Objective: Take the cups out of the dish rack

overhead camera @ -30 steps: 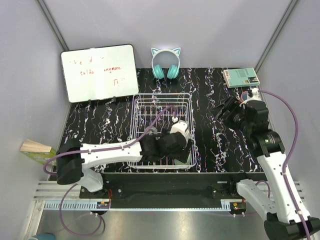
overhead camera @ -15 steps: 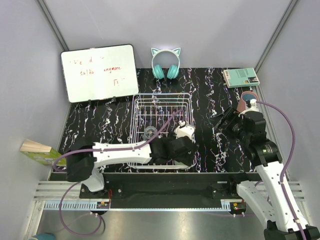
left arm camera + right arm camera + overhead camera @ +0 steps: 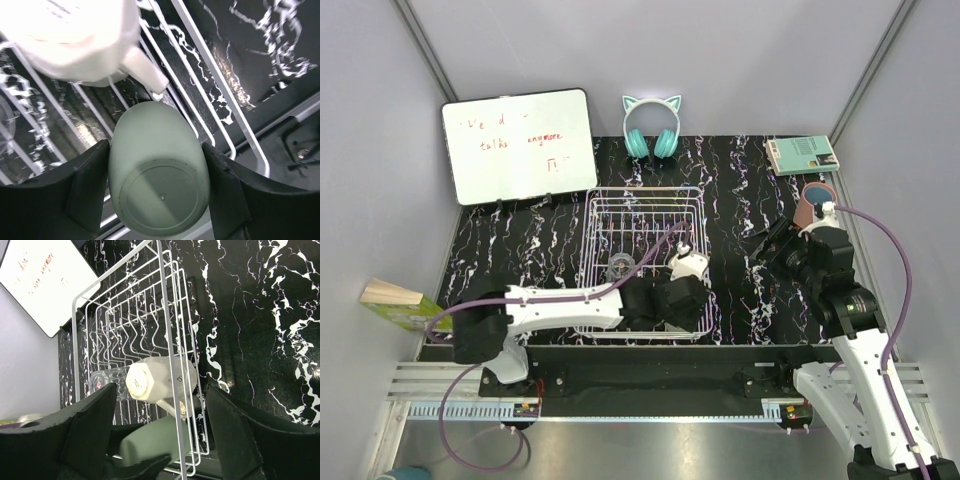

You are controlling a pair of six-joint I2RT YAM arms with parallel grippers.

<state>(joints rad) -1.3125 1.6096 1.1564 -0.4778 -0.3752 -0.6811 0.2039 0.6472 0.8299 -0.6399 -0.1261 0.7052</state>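
Note:
I need to move my right gripper to the left in the top view next, onto the loose end of the green cup, because my left gripper is holding the cup by its base.
The white wire dish rack (image 3: 640,190) stands mid-table. My left gripper (image 3: 678,300) reaches into its near right corner, shut on a sage-green cup (image 3: 157,180) that lies on its side, base toward the wrist camera, with a finger pressed on each flank. The green cup (image 3: 160,442) also shows in the right wrist view. Beside it lie a cream-white mug (image 3: 688,265) with a handle and a clear glass (image 3: 620,267). A salmon-pink cup (image 3: 817,195) stands on the table at the far right. My right gripper (image 3: 770,245) hangs open right of the rack, holding nothing.
A whiteboard (image 3: 520,147) leans at the back left, teal cat-ear headphones (image 3: 652,125) lie behind the rack, and a teal book (image 3: 802,155) lies at the back right. A yellow-green book (image 3: 392,297) rests off the table's left edge.
The left gripper slid to the rack's near right corner and closed on the green cup. The right arm drew back toward me, uncovering the pink cup.

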